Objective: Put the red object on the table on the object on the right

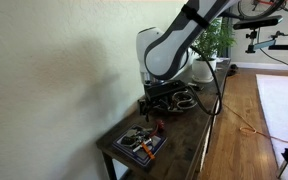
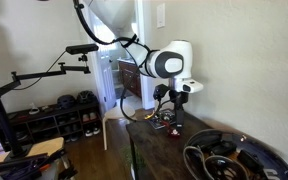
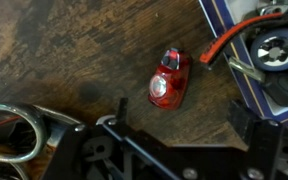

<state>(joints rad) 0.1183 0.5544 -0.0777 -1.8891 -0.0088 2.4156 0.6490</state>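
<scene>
The gripper shifts over the small red object (image 2: 177,135) (image 3: 171,79) next and lowers its open fingers around it. The object lies below the gripper, just beyond its finger gap.
The red object (image 3: 169,82), a small glossy red light with a clear lens, lies on the dark wooden table (image 3: 74,50) in the wrist view. My gripper (image 3: 182,118) hovers just above it, open and empty, with the red object slightly beyond the gap between the two black fingers. To its right lies a shallow blue-edged tray of small tools and parts (image 3: 276,95), with a round blue part and a red strap (image 3: 224,42) on it. In both exterior views the gripper (image 1: 156,108) (image 2: 166,106) points down over the table, and the tray (image 1: 140,144) lies near the table's end.
A coil of cables and metal rings (image 2: 224,156) (image 3: 9,128) lies on the table on the gripper's other side. The table stands against a pale wall (image 1: 54,70). A potted plant (image 1: 216,40) stands behind the arm. The table edge drops to a wooden floor (image 1: 239,120).
</scene>
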